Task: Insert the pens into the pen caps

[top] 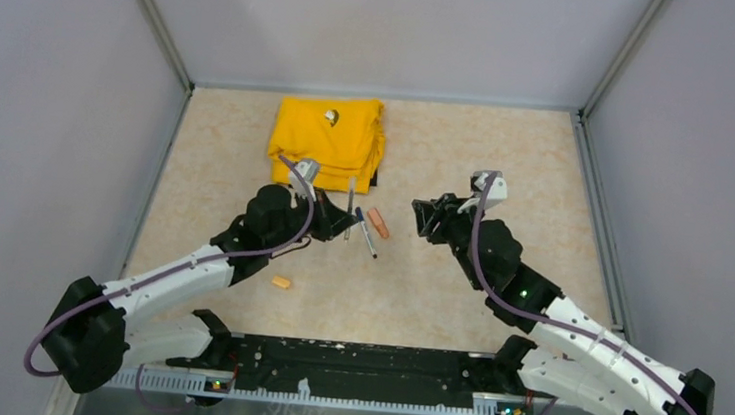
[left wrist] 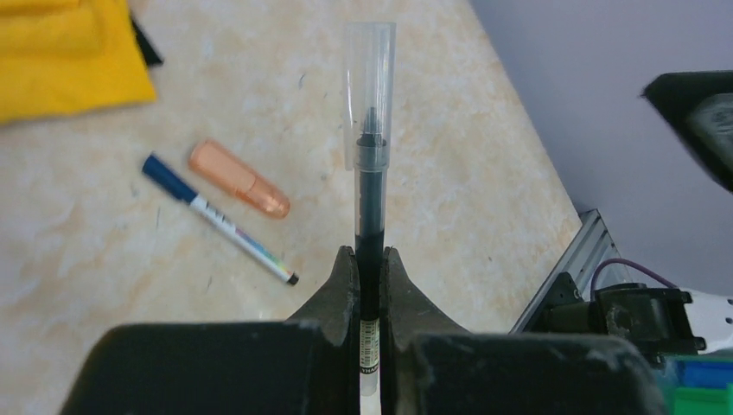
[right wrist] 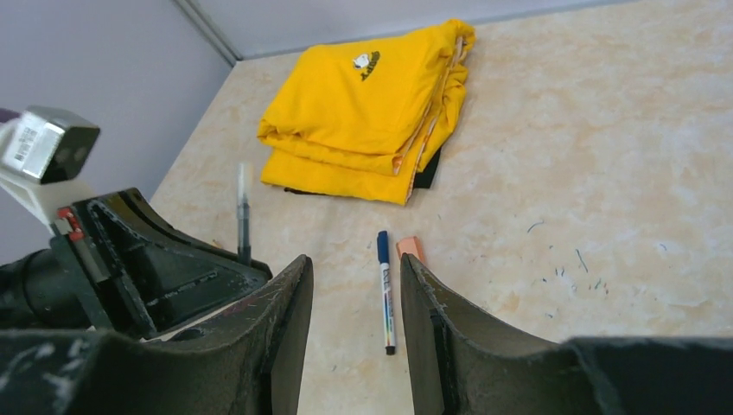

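Note:
My left gripper needs to go down next, turn the thin dark pen alongside the white pen and release it on the tabletop, because the clear cap covers the pen's tip.
My left gripper [left wrist: 370, 251] is shut on a thin dark pen [left wrist: 370, 207], which sticks out past the fingers with a clear cap [left wrist: 370, 86] over its tip. From above, this gripper [top: 340, 223] hovers just left of a white pen [top: 366, 233] with a dark blue end and an orange marker [top: 377, 221], both lying on the table. A small light orange pen cap [top: 282, 282] lies nearer the bases. My right gripper [top: 420, 217] is open and holds nothing. In its own view the gripper [right wrist: 356, 268] frames the white pen [right wrist: 385, 303] on the table beyond.
A folded yellow cloth [top: 327, 139] lies at the back of the marbled table [top: 507, 170], behind the pens. Grey walls close in the left, right and back sides. The black base rail [top: 350, 367] runs along the near edge.

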Tool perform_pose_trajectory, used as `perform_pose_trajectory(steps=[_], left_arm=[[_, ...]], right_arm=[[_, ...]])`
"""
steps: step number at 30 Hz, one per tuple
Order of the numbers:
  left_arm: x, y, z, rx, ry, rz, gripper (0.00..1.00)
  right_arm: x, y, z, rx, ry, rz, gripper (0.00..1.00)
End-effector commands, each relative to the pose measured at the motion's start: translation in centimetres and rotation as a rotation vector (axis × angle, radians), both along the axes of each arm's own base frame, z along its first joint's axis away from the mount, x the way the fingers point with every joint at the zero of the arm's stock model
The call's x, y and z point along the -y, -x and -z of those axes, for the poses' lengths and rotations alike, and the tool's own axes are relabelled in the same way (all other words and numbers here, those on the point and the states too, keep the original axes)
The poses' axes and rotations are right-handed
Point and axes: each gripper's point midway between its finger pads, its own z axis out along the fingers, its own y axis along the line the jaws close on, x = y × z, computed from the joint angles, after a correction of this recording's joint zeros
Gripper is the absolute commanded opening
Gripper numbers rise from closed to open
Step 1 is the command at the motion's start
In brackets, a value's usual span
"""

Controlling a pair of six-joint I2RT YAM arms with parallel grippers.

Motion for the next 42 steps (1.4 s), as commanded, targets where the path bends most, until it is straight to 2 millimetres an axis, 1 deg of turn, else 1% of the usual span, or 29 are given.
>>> perform_pose_trajectory(steps=[1,5,8,13,18,26,31,36,38,42], left_arm=[[-1.6,0.2,4.3,-0.230,0.059,-0.165,0.00],[-2.0,0.4,7.0,-0.332,0.063,-0.220,0.00],[-2.3,0.3,8.1,-0.365,0.060,-0.250,0.01],[-3.3,-0.7,9.4,-0.384,0.075,-0.352,0.02],[-3.3,-1.4,10.6,-0.424,0.069,-0.398,0.05],[-3.0,-1.6,12.6,-0.498,0.100,-0.416,0.06],[-2.7,-1.9,13.8,-0.533,0.072,-0.403,0.09],[-2.6,-2.2,15.3,-0.569,0.039,-0.394,0.09],[-2.4,-2.0,15.6,-0.587,0.041,-0.368,0.10],[-2.2,-2.2,15.8,-0.599,0.038,-0.355,0.13]], right_arm=[[-0.3,-0.6,0.6,-0.041,-0.056,0.028,0.41],[-0.8,-0.5,1.6,-0.079,-0.071,0.021,0.41],[-0.9,-0.5,2.2,-0.098,-0.082,0.024,0.41],[-0.5,-0.6,2.9,-0.120,-0.086,0.056,0.41],[0.3,-0.9,3.2,-0.137,-0.064,0.103,0.41],[0.9,-1.0,3.7,-0.154,-0.048,0.137,0.41],[1.0,-1.0,3.8,-0.160,-0.046,0.145,0.41],[1.1,-1.1,4.0,-0.163,-0.044,0.152,0.41],[1.2,-1.0,3.9,-0.163,-0.045,0.153,0.41],[1.3,-1.0,4.0,-0.164,-0.041,0.157,0.41]])
